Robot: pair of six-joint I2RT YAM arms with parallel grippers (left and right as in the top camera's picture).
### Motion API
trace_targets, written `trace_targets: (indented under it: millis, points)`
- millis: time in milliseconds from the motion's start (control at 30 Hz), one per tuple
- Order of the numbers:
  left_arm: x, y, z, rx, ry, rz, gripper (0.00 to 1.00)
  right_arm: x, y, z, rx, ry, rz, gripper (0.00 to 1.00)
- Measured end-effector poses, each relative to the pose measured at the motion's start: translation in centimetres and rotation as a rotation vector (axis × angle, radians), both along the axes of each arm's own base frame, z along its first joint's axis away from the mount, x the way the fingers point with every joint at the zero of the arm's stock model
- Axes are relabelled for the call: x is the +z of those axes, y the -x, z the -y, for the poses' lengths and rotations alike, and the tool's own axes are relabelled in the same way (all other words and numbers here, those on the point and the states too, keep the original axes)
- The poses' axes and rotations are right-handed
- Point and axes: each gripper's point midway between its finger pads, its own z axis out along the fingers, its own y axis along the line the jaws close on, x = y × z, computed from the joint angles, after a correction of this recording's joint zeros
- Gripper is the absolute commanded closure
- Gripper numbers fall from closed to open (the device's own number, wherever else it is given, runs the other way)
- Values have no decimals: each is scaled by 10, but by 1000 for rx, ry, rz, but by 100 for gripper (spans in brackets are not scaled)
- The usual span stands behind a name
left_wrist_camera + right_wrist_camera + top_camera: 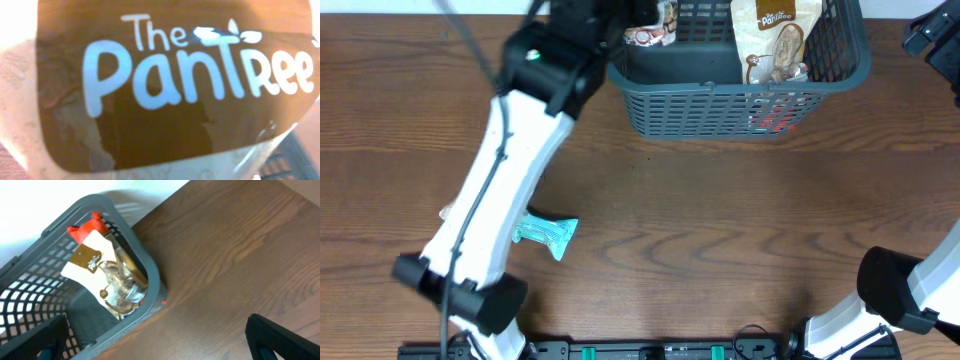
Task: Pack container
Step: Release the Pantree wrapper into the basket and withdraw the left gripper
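Observation:
My left gripper shifts over the container's bare bottom next, lowers and releases the Pantree packet, since that free space lies to the right in the overhead view.
The dark grey-blue latticed container (740, 95) stands at the back of the table and also shows in the right wrist view (150, 270). Inside it a white and brown Pantree packet (775, 35) (100, 275) leans over a red packet (87, 227). My left gripper (632, 22) is over the container's left end, shut on another Pantree packet (658, 22). Its brown label (190, 90) fills the left wrist view and hides the fingers. My right gripper (932, 40) (165, 345) is open and empty, to the right of the container.
A teal packet (548, 233) lies on the wooden table at the front left, beside my left arm (500, 180). A pale edge (445, 212) peeks out from under that arm. My right arm's base (895, 290) is at the front right.

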Motion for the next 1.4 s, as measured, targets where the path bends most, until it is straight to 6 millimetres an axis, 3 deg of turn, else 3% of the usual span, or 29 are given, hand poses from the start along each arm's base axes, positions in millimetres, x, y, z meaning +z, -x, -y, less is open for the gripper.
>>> trace_targets:
  millis: [200,300,600,767,833,867,900,1133,1400]
  points:
    - [-44,-27,6,13,-56,-53,95,0,-1,-3,32,2,0,1]
    - [-54,-34,13,-6,-52,-58,94,0,-1,-4,38,4,0,1]
    - [-83,-38,42,-79,-58,-96,94,0,-1,-4,45,10,-1,1]
    - [-111,-40,53,-98,-86,-149,94,0,-1,-4,46,11,-1,1]
    - [-125,-42,54,-99,-100,-175,83,0,-1,-4,50,15,-2,1]
    - [-131,-43,55,-101,-108,-186,64,0,-1,-4,51,16,-2,1]
    - [-136,-44,55,-101,-114,-194,59,0,-1,-4,52,17,-3,1]
    - [-143,-46,56,-108,-130,-197,43,0,-1,-4,56,21,-3,1]
    - [-140,-48,53,-106,-162,-176,41,0,-1,-4,56,21,-4,1]
